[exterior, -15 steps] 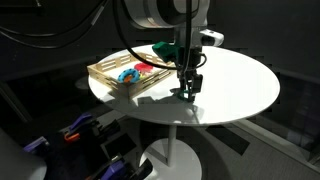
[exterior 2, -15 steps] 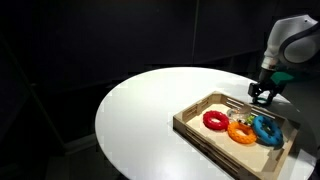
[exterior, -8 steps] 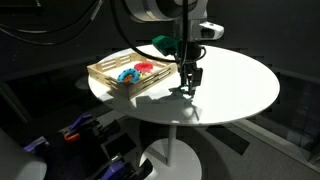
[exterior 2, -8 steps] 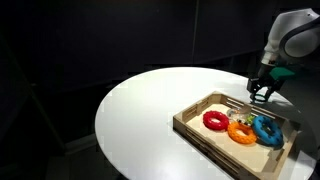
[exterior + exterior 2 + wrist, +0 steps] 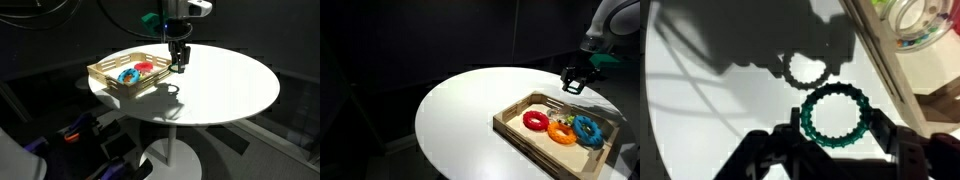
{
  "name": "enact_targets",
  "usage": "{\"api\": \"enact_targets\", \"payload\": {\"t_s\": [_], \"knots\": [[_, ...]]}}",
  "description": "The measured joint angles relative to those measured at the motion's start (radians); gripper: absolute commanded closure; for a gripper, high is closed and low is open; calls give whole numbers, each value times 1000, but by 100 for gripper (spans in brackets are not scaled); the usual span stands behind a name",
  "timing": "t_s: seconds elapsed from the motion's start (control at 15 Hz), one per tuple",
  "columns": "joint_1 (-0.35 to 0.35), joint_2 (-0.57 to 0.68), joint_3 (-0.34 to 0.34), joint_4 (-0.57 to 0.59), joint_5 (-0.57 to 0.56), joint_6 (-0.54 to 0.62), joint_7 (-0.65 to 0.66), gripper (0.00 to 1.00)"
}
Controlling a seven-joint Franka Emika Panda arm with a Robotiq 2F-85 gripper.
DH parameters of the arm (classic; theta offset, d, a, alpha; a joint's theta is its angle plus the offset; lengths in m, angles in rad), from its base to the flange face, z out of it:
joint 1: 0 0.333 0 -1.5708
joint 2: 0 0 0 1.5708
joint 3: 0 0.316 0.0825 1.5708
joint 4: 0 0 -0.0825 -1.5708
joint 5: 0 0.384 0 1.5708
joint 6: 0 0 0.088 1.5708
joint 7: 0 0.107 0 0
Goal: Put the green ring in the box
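Observation:
My gripper moves over the clear ring inside, to its right in the wrist view, and releases next, with the ring still outside the tray [image 5: 103,72].
My gripper [image 5: 837,122] is shut on the green ring [image 5: 807,118], a thin dark green toothed ring pinched at both sides between the fingers. It hangs above the white table, and its shadow [image 5: 805,70] lies on the surface beneath. In both exterior views the gripper [image 5: 178,63] [image 5: 573,82] hovers in the air just beside the box, a shallow light-wood tray [image 5: 103,72] [image 5: 512,122]. The tray's slatted edge [image 5: 890,60] runs down the right of the wrist view. The ring can be seen between the fingers in both exterior views.
The tray holds a red ring [image 5: 534,120], an orange toy [image 5: 560,130] and a blue ring [image 5: 587,130]. The round white table [image 5: 230,90] [image 5: 460,120] stands on a pedestal with dark surroundings. Cables and equipment [image 5: 80,135] sit on the floor.
The gripper has lifted off the table surface with the green ring and moved up and toward the tray's edge.

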Motion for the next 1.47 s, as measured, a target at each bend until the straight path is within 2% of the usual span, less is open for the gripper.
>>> {"api": "enact_targets", "payload": {"t_s": [0.6, 0.67, 0.73, 0.93, 1.27, 1.47], "knots": [[62, -63, 82, -38, 121, -49, -19, 55], [69, -62, 91, -42, 122, -54, -19, 52], [76, -62, 99, -46, 122, -61, -19, 7], [95, -62, 120, -58, 121, -90, -19, 0], [92, -62, 120, -63, 117, -149, -37, 0], [70, -64, 105, -63, 70, -168, -35, 0]]}}
